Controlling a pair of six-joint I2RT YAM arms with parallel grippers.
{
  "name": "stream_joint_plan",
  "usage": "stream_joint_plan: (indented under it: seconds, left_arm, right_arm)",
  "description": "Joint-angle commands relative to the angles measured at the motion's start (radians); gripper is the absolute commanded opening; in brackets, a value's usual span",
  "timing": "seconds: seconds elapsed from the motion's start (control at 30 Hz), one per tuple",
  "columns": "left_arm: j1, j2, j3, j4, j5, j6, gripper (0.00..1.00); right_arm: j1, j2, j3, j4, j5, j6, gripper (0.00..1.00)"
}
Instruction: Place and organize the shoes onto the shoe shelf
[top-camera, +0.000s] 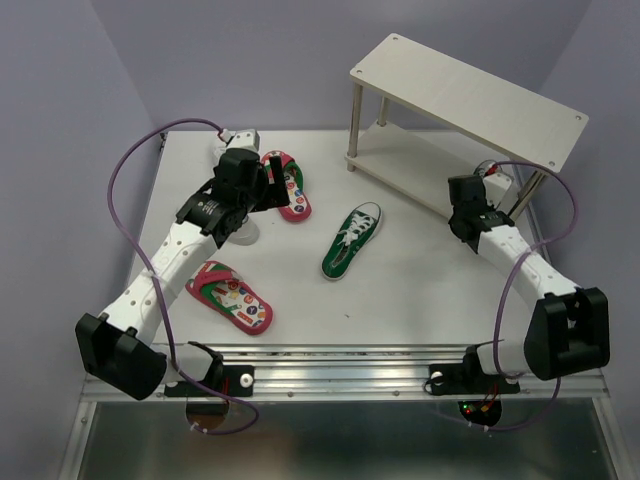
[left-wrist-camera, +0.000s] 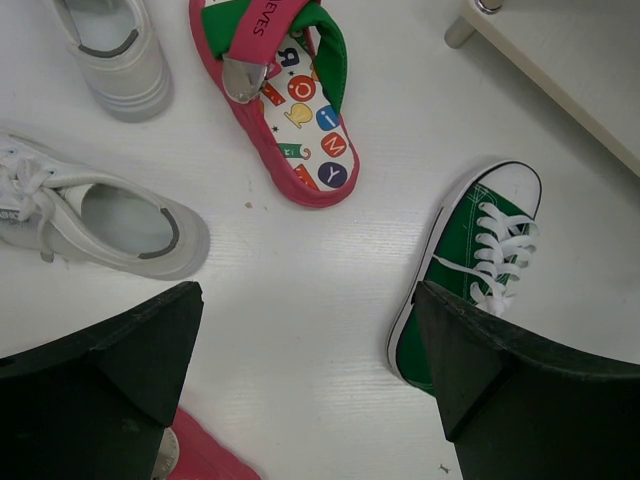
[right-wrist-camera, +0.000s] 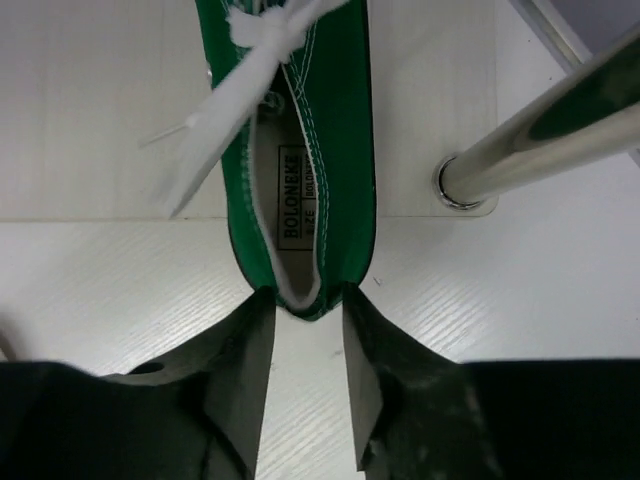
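Next, my left gripper will go back, to the right in the top view, then down onto the loose green sneaker's heel, which points toward the metal bar.
My right gripper (right-wrist-camera: 303, 300) is shut on the heel of a green sneaker (right-wrist-camera: 340, 130) that lies on the lower board (right-wrist-camera: 100, 100) of the beige shoe shelf (top-camera: 470, 95), heel over the board's edge. In the top view the right gripper (top-camera: 478, 185) is at the shelf's near right end. My left gripper (left-wrist-camera: 310, 340) is open and empty above the table. Around it lie the other green sneaker (left-wrist-camera: 470, 260), a red-pink flip-flop (left-wrist-camera: 300, 130) and two white sneakers (left-wrist-camera: 110, 220) (left-wrist-camera: 115, 60). The second flip-flop (top-camera: 230, 295) lies near the left arm.
A chrome shelf post (right-wrist-camera: 540, 135) stands just right of the held sneaker. The loose green sneaker (top-camera: 352, 240) lies mid-table in front of the shelf. A purple cable loops over each arm. The metal rail runs along the near edge.
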Motion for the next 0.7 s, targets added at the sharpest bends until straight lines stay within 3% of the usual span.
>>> stream_joint_plan:
  seconds: [0.0, 0.03, 0.1, 0.47, 0.67]
  left_arm:
    - [-0.007, -0.039, -0.024, 0.004, -0.024, -0.016, 0.98]
    - [-0.007, -0.041, -0.028, 0.005, -0.023, -0.017, 0.98]
    - [-0.007, -0.041, -0.034, 0.009, -0.023, -0.017, 0.98]
    - [-0.094, -0.058, -0.089, -0.045, -0.070, -0.027, 0.98]
    - [-0.264, -0.038, -0.133, -0.051, -0.089, -0.088, 0.98]
  right_arm:
    - [-0.009, -0.083, 0.008, 0.035, 0.023, -0.001, 0.41]
    - [-0.009, -0.089, 0.010, 0.026, 0.013, 0.000, 0.43]
    - [-0.009, -0.108, 0.014, -0.005, -0.014, 0.000, 0.57]
    - [-0.009, -0.244, 0.021, -0.152, -0.224, 0.016, 0.98]
    - [-0.009, -0.353, 0.021, -0.241, -0.254, 0.023, 1.00]
